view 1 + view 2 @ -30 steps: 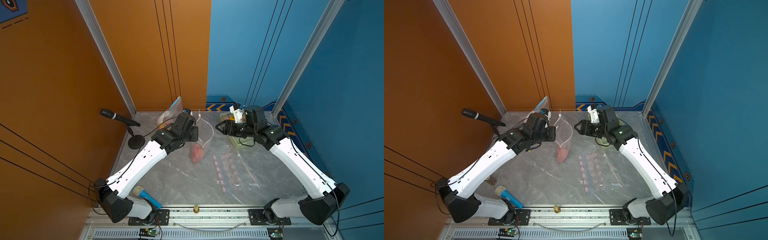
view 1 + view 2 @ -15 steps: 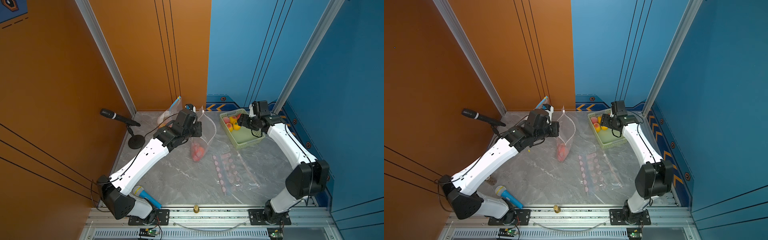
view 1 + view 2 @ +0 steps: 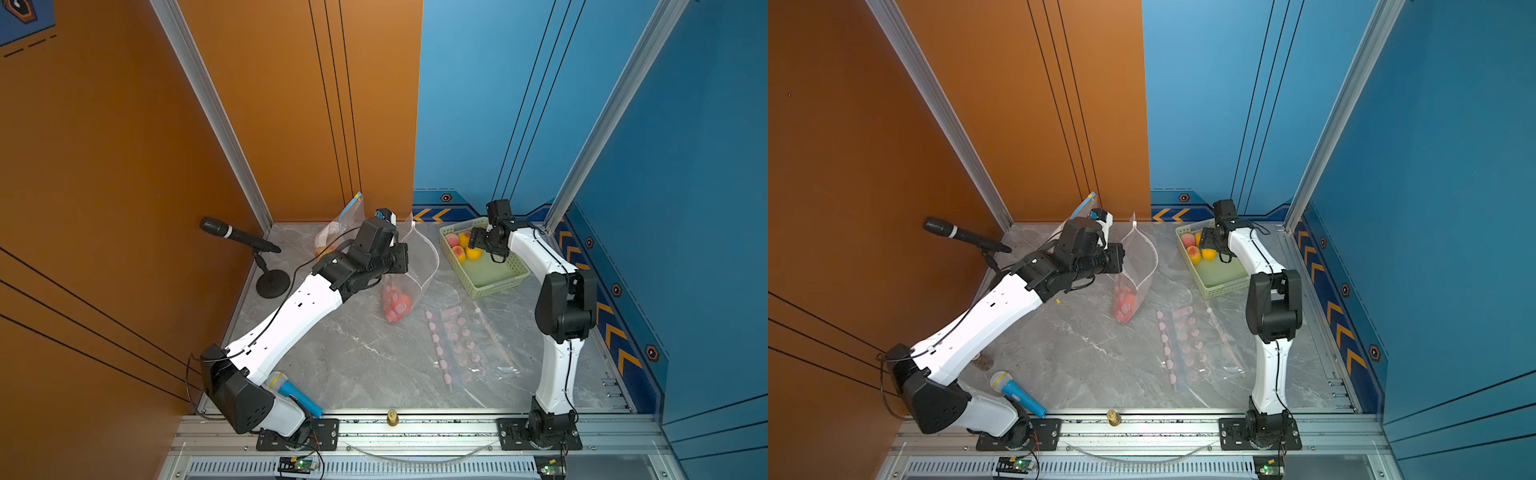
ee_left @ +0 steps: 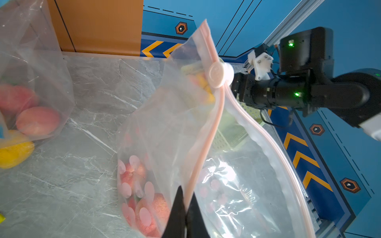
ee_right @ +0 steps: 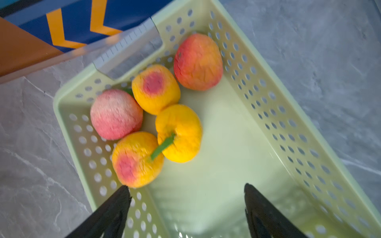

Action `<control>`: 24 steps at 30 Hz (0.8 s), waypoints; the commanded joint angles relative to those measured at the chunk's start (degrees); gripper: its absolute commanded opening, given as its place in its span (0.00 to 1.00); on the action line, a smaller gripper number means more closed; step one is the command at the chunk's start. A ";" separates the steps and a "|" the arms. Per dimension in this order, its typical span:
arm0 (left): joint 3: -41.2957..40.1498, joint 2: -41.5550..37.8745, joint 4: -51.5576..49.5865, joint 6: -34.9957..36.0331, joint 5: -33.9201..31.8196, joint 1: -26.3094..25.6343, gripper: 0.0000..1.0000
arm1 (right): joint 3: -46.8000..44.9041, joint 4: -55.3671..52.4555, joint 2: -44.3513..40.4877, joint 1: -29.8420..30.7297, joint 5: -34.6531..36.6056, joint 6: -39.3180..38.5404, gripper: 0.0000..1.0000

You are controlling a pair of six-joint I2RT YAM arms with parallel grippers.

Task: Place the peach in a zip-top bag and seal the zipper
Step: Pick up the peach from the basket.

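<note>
I need to lower my right gripper with its fingers on both sides of the yellow peach with the green leaf (image 3: 473, 254) (image 5: 180, 133) and close, because the bare bottom of the basket beside it leaves room for a finger.
A clear zip-top bag (image 4: 175, 123) with pink dots and a pink zipper hangs upright over the table, its mouth wide open. My left gripper (image 4: 186, 197) is shut on the bag's rim beside the zipper track. The white slider (image 4: 218, 75) sits at the far end of the zipper. Peaches (image 4: 152, 208) lie in the bag's bottom, seen in both top views (image 3: 397, 305) (image 3: 1124, 305). My right gripper (image 5: 186, 187) is open and empty above the pale green basket (image 5: 268, 99). Several peaches lie in the basket's far corner, the nearest peach (image 5: 137, 158) just beyond one fingertip.
A second clear bag (image 4: 31, 82) with fruit leans at the back wall. An empty dotted bag (image 3: 461, 345) lies flat on the marble table. A black microphone on a stand (image 3: 237, 235) stands at the left. A blue toy microphone (image 3: 295, 392) lies by the left arm's base.
My right arm has swung from the bag's mouth back over the basket, and its jaws have spread wider. My left gripper has kept its hold on the bag's rim.
</note>
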 commanded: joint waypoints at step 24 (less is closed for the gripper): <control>-1.67 0.52 1.82 -1.91 1.80 -0.58 0.00 | 12.49 -2.90 15.94 -1.50 -0.68 0.77 0.59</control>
